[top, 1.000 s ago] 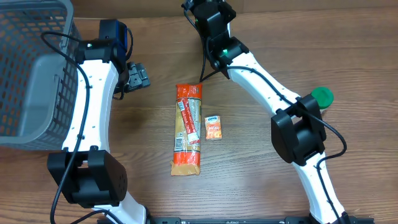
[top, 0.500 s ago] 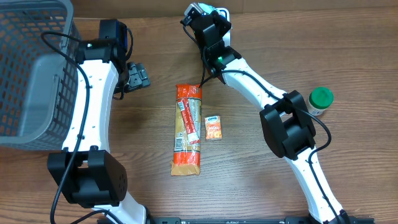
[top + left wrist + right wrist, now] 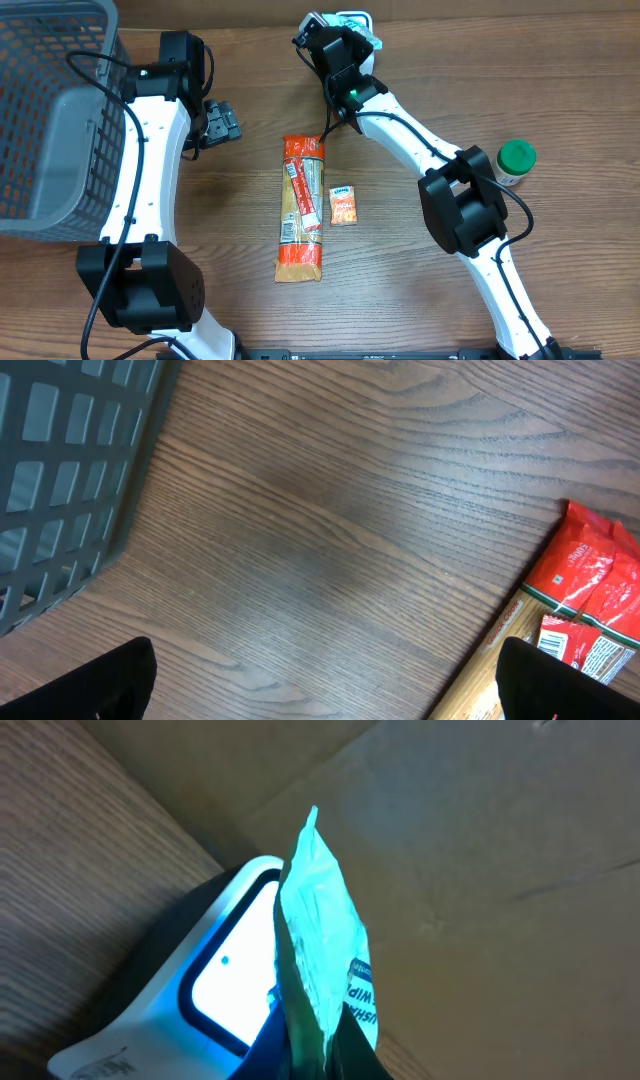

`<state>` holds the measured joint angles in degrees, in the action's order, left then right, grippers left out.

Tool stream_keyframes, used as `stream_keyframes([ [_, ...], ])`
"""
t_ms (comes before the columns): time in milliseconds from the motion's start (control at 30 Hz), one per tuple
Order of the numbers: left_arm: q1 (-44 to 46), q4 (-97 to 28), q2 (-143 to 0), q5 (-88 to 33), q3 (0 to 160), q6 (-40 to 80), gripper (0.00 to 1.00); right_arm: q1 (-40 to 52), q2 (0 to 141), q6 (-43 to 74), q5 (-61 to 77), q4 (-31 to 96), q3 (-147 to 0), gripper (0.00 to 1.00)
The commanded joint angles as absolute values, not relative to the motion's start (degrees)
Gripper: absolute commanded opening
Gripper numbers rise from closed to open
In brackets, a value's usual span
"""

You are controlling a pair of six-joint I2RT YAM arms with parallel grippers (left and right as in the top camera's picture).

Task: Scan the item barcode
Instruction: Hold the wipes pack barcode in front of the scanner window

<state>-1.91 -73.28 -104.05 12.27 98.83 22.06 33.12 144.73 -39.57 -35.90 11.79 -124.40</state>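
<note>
The robot's right gripper will next lift back from the scanner, then lower the packet onto the open wood between the orange sachet and the jar with the green lid.
A teal wipes packet (image 3: pixel 325 935) stands edge-on, pinched at its bottom by my right gripper (image 3: pixel 325 1065), which is shut on it. Just left of the packet sits the white scanner (image 3: pixel 190 1005) with its window glowing blue-white. In the overhead view the right gripper (image 3: pixel 342 38) holds the packet (image 3: pixel 360 20) at the table's back edge, beside the scanner (image 3: pixel 316 20). My left gripper (image 3: pixel 222 122) hovers over bare wood left of centre, open and empty (image 3: pixel 325 685).
A long red-and-tan pasta pack (image 3: pixel 302 205) lies mid-table, its red end showing in the left wrist view (image 3: pixel 585 585). A small orange sachet (image 3: pixel 343 203) lies beside it. A green-lidded jar (image 3: pixel 517 158) stands at the right. A grey mesh basket (image 3: pixel 50 120) fills the left side.
My right arm has moved straight down, bringing the teal packet down beside the scanner at the back edge. The left arm has not moved.
</note>
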Motion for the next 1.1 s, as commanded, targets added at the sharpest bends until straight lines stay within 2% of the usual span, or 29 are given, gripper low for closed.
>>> stream_keyframes([
  [0,-1.85,-73.23,-103.98,12.84,98.56,21.21,1.0,32.8,145.12,-37.45,-33.5,12.62,-124.2,0.04],
  [233,-1.85,-73.23,-103.96,12.84,98.56,21.21,1.0,33.85,144.75,-37.47,-35.0,9.08,-124.2,0.04],
  [367,-1.85,-73.23,-103.98,12.84,98.56,21.21,1.0,34.06,142.63,-37.45,-40.99,4.56,-124.22,0.03],
  [567,-1.85,-73.23,-103.98,12.84,98.56,21.21,1.0,34.06,134.52,-29.06,-39.66,12.8,-124.22,0.03],
  [767,-1.85,-73.23,-103.98,12.84,98.56,21.21,1.0,32.8,122.91,-15.07,-25.87,37.12,-124.22,0.04],
  [1067,-1.85,-73.23,-103.98,12.84,98.56,21.21,1.0,27.86,119.57,-8.93,-1.74,79.0,-123.55,0.04],
])
